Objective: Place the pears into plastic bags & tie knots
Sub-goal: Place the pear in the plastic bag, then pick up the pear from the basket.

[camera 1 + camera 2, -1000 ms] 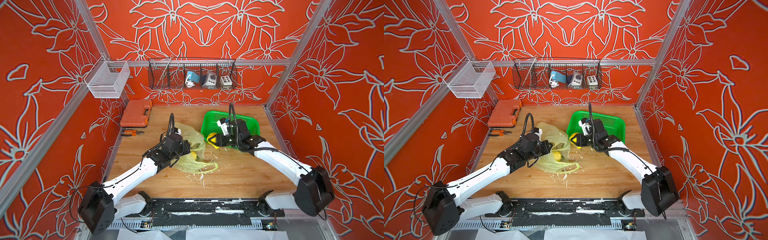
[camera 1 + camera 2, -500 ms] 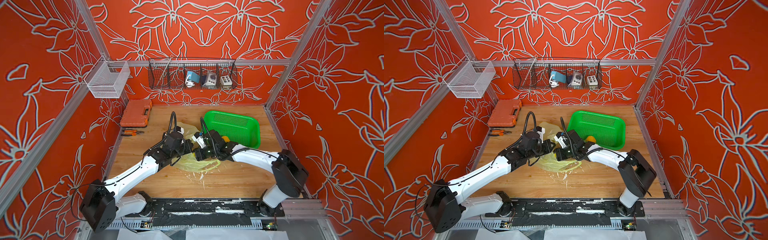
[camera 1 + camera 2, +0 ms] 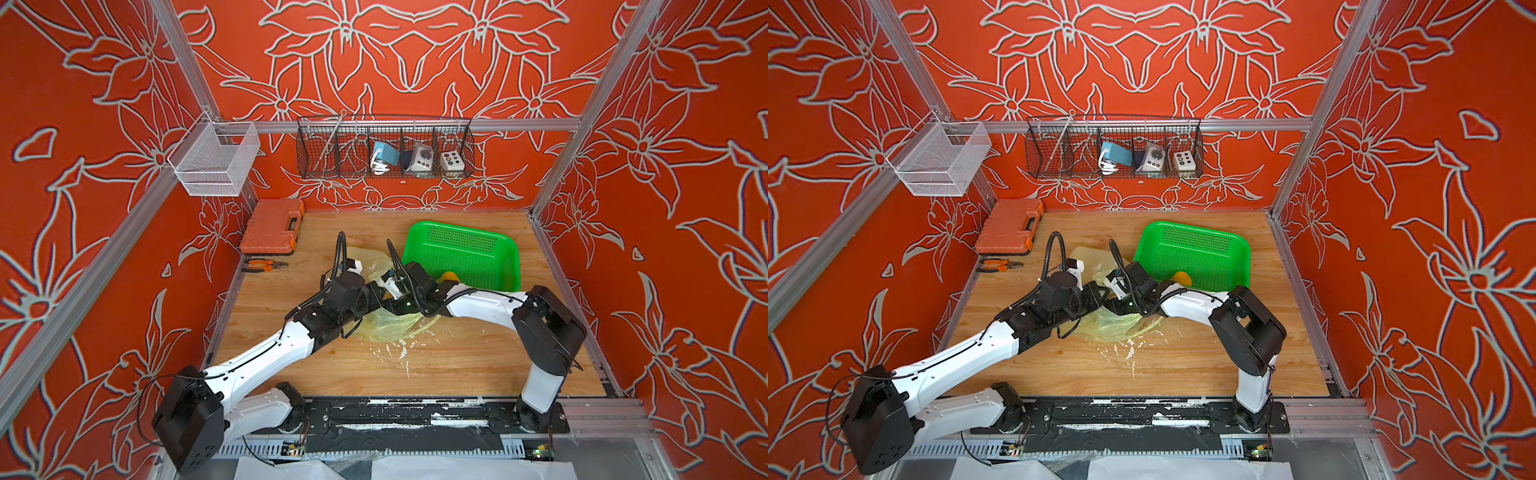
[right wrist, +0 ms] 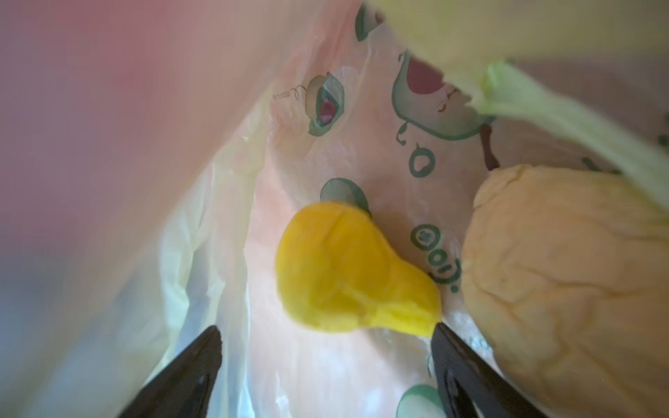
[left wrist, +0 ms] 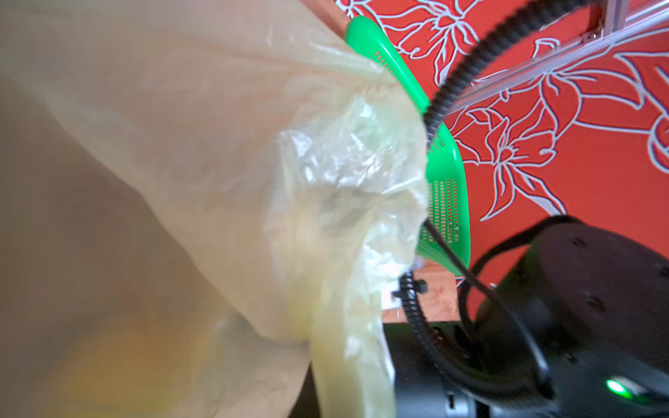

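Observation:
My right gripper moves up out of the bag next, then down onto the orange fruit still in the green basket, and closes.
The pale yellow-green plastic bag lies mid-table with its mouth lifted. My left gripper sits at the bag's raised edge. Bag film covers the left wrist view and hides the jaws, which are shut on the bag. My right gripper reaches inside the bag and stands open, its black fingers apart. A bright yellow pear lies free on the printed bag wall just beyond the tips. A paler orange-yellow rounded fruit lies beside it. Another orange fruit sits in the green basket.
The green perforated basket stands right behind the bag. An orange tool case and pliers lie at the back left. White scraps litter the wood in front of the bag. Wire baskets hang on the walls.
My right arm swung from the green basket to the bag with a yellow pear. Its jaws have opened and the pear lies loose inside. The left arm stayed put.

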